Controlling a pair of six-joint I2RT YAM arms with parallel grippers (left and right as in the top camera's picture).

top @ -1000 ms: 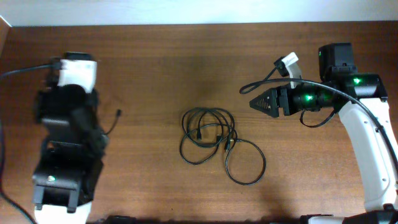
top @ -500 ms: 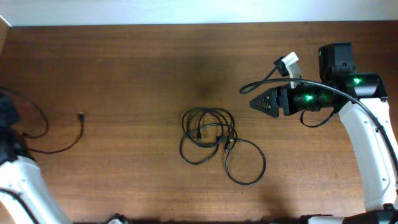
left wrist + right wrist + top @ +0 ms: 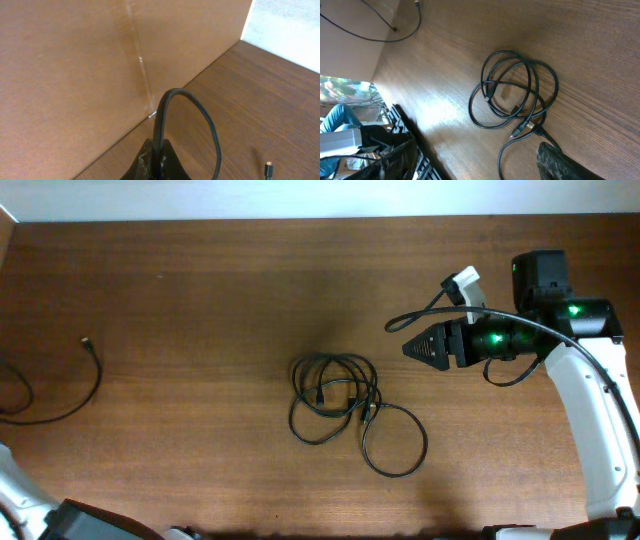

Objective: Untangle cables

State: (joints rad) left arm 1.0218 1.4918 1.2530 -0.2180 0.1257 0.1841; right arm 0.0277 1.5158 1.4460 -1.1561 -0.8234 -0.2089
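Observation:
My left gripper lowers the cable toward the bare tabletop (image 3: 185,129) beside the side of the cardboard next and releases it, as that spot lies below the gripper.
A knotted bundle of thin black cables (image 3: 345,408) lies in loops at the table's middle; it also shows in the right wrist view (image 3: 515,90), with a metallic plug tip (image 3: 526,127). One separate black cable (image 3: 62,398) curves at the far left, its plug end (image 3: 85,340) free. My left gripper (image 3: 155,160) is shut on this cable (image 3: 202,110), close to a cardboard wall; it is outside the overhead view. My right gripper (image 3: 410,348) hovers right of the bundle, open and empty, its fingers wide apart (image 3: 475,165).
A brown cardboard wall (image 3: 75,65) stands along the table's left edge. The wooden table (image 3: 200,280) ends at a white wall at the back. The right arm (image 3: 590,410) reaches in from the right side.
My left arm has swung left, mostly out of the overhead view, dragging the single cable to the far left, away from the bundle. The right arm and the bundle have not moved.

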